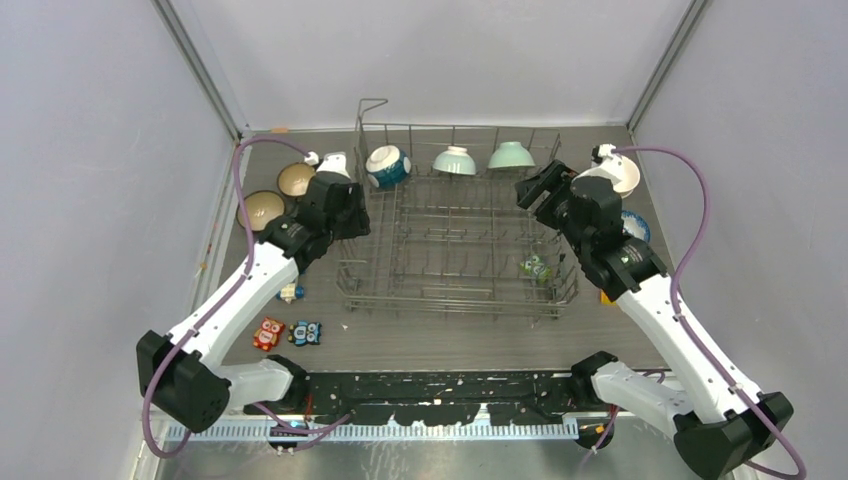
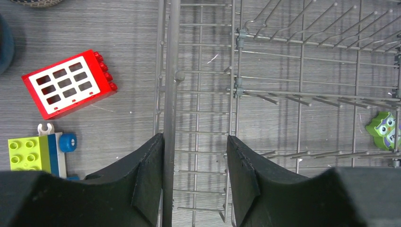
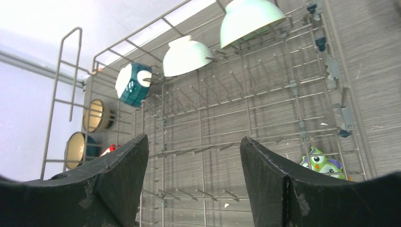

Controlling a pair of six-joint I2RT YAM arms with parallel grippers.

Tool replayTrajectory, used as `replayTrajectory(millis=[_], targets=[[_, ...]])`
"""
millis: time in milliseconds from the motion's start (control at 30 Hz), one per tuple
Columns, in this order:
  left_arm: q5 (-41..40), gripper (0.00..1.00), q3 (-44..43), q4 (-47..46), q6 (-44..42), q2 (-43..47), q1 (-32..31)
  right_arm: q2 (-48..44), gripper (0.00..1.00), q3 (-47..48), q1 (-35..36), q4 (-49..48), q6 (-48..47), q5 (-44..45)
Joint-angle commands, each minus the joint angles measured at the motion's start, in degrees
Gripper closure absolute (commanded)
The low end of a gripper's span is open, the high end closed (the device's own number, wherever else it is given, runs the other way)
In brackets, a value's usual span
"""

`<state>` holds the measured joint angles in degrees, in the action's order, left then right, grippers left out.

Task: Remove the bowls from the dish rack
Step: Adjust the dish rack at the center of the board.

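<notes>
Next, my right gripper moves down and turns onto the mint green bowl's upper rim [image 1: 512, 166] [image 3: 257, 34], fingers on either side, because the bowl stands on edge with that rim exposed.
The grey wire dish rack [image 1: 460, 300] fills the table's middle. Three bowls stand on edge in its back row: a teal-and-white one [image 1: 387, 166] [image 3: 134, 84], a pale ribbed one [image 1: 455, 160] [image 3: 187, 56] and a mint green one [image 1: 510, 155] [image 3: 248, 19]. My left gripper [image 1: 352, 214] [image 2: 196, 137] hangs open over the rack's left rim, whose wire [image 2: 170, 71] runs beside the left finger. My right gripper [image 1: 533, 190] [image 3: 194, 137] is open above the rack's back right corner and holds nothing.
Two beige bowls [image 1: 296, 180] [image 1: 262, 210] lie left of the rack, a white bowl [image 1: 627, 176] and a blue patterned one [image 1: 636, 226] to its right. A green owl toy [image 1: 535, 266] [image 2: 385, 130] lies inside the rack. Toy blocks [image 2: 68, 84] [image 1: 268, 333] are scattered at the front left.
</notes>
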<state>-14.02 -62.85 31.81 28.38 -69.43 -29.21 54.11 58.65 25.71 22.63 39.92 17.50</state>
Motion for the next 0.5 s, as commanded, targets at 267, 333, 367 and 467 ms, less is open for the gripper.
replayTrajectory(millis=[267, 333, 367, 467], targets=[[9.82, 0.96, 3.46, -3.61, 2.92, 5.43, -3.13, 8.24, 0.35, 0.92, -8.84, -5.87, 15.49, -6.68], [9.51, 0.86, 3.87, -3.6, 2.98, 6.31, -3.07, 9.38, 0.36, 0.14, -8.85, -8.12, 19.02, -5.86], [9.32, 0.8, 4.15, -3.7, 2.96, 6.77, -3.08, 9.93, 0.36, -0.62, -8.84, -9.47, 21.11, -5.29], [8.81, 0.67, 4.54, -3.56, 2.72, 8.19, -3.13, 10.79, 0.36, -3.5, -8.84, -14.04, 26.66, -2.42]])
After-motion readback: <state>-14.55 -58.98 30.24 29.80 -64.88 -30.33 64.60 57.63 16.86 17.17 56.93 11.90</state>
